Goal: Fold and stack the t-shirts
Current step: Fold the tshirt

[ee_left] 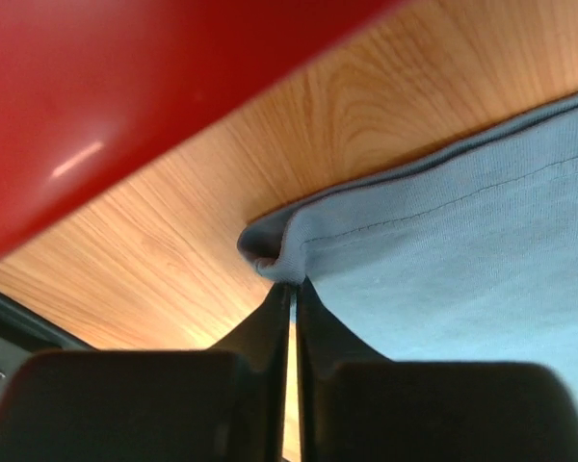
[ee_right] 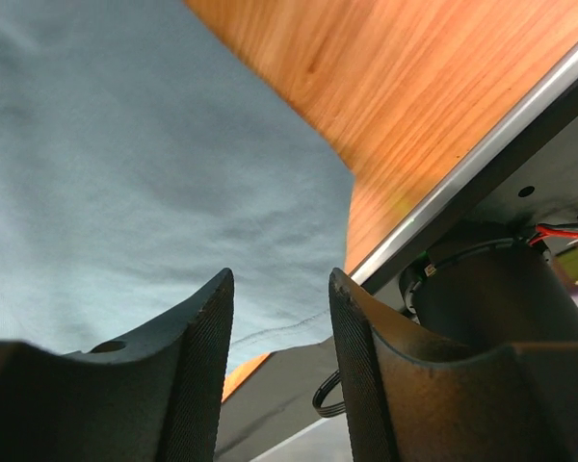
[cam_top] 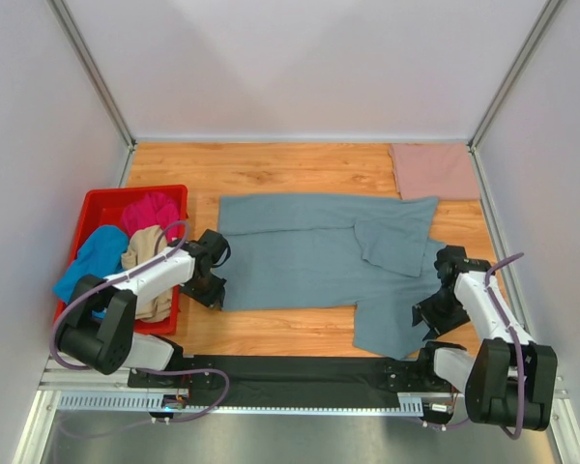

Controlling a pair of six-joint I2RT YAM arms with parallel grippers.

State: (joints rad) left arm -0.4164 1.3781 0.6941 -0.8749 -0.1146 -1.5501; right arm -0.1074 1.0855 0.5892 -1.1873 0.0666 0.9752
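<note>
The grey-blue cloth just inside the stitched edge (cam_top: 423, 329) (ee_right: 281, 296) is already between my right gripper's open fingers, so I should move my right gripper down onto it next and close there.
The slate grey-blue t-shirt (cam_top: 319, 256) lies spread across the wooden table, one sleeve folded over at the right. My left gripper (cam_top: 213, 290) is at its near left corner, shut on that corner (ee_left: 284, 252), which bunches just past the fingertips. My right gripper (cam_top: 427, 317) is open and empty over the shirt's near right part (ee_right: 144, 164), close to the table's front edge. A folded dusty-pink t-shirt (cam_top: 435, 171) lies at the far right. Magenta (cam_top: 151, 210), bright blue (cam_top: 92, 256) and beige (cam_top: 147, 253) shirts sit in the red bin.
The red plastic bin (cam_top: 97, 206) stands at the left, close beside my left gripper; its wall (ee_left: 125, 106) fills the left wrist view's top. A black mat and metal rail (cam_top: 300, 377) run along the near edge. White walls enclose the table.
</note>
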